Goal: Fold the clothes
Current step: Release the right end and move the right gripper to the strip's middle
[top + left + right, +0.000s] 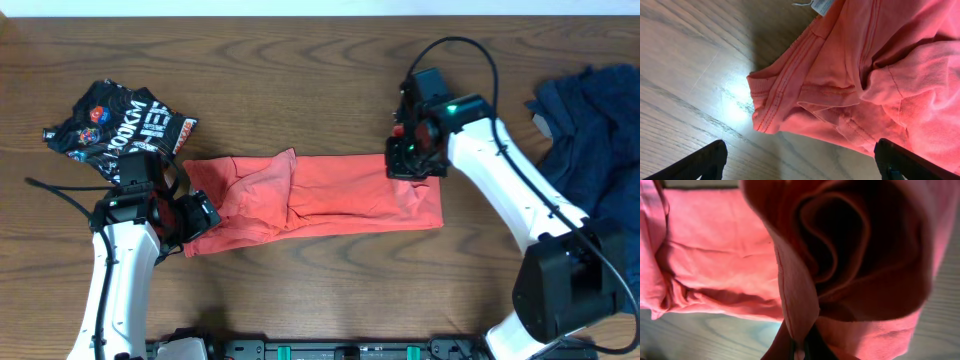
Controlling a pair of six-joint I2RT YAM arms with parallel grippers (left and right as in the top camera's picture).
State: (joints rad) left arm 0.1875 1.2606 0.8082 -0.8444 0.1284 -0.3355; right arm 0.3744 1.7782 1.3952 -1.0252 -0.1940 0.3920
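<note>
The pinched cloth is still standing up in a roll. My right gripper will carry it to the left in the overhead view, then down onto the folded T-shirt's flat middle.
The coral-red T-shirt (320, 195) lies as a long folded strip across the middle of the table. My right gripper (408, 162) is at the strip's upper right end, shut on a fold of the red cloth. In the right wrist view the pinched fold (795, 305) rises from between the fingers of my right gripper (801, 350), and bunched cloth fills the frame. My left gripper (200, 218) hovers at the strip's left end, open. In the left wrist view its fingertips (700, 162) stand wide apart, the left one over bare wood, the right one over the shirt's edge.
A crumpled black printed T-shirt (120, 125) lies at the left, behind the left arm. Navy clothes (590, 120) are heaped at the right edge. A white tag (820, 6) shows at the red shirt's edge. Bare wood table (300, 90) lies beyond the strip.
</note>
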